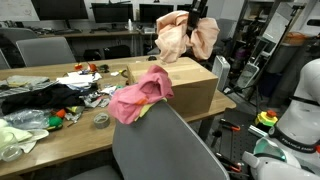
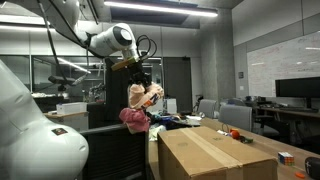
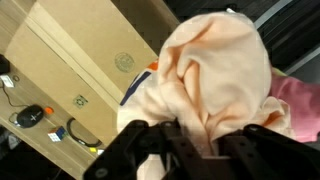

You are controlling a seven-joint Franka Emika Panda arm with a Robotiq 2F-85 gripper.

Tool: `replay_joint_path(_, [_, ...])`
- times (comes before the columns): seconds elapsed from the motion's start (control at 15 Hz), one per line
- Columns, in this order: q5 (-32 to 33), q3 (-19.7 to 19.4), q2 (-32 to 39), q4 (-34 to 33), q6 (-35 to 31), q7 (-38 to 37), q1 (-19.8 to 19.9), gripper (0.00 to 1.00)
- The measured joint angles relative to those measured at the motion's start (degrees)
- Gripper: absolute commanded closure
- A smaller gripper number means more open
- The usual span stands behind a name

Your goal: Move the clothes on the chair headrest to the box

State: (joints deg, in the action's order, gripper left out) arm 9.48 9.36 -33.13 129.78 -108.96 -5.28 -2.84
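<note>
The peach-coloured garment still hangs near the pink garment, so my gripper will next move away from the chair headrest (image 1: pixel 165 140), over the closed box top (image 1: pixel 187 73), and release it.
My gripper (image 1: pixel 197 14) is shut on a peach-coloured garment (image 1: pixel 180 38) and holds it in the air above the closed cardboard box (image 1: pixel 190 85). In the wrist view the peach garment (image 3: pixel 215 75) hangs between the black jaws (image 3: pixel 195 140), with the box top (image 3: pixel 85 60) below. A pink garment (image 1: pixel 140 97) is draped over the grey chair headrest (image 1: pixel 165 140). In an exterior view the gripper (image 2: pixel 140 78) holds the peach garment (image 2: pixel 145 95) just above the pink garment (image 2: pixel 134 117) on the chair.
The wooden table (image 1: pixel 60 140) carries clutter: dark cloth (image 1: pixel 35 97), a tape roll (image 1: pixel 101 120), small toys (image 1: pixel 85 68). Another grey chair (image 1: pixel 45 50) stands behind it. A white robot body (image 1: pixel 295 110) stands at the side. The box also shows in an exterior view (image 2: pixel 215 155).
</note>
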Motion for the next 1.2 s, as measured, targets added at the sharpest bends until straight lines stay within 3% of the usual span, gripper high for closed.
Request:
replay_joint_path(0.67, [3.78,-2.41,5.43,-1.11,-0.53,-20.92,10.70,0.96])
replay_joint_path(0.73, [4.00,-2.38,5.44,-1.11,-0.56,-23.54,11.24,0.68])
replay_joint_path(1.2, [11.52,0.27,5.68,-0.77,0.03,-44.89,13.51,0.15])
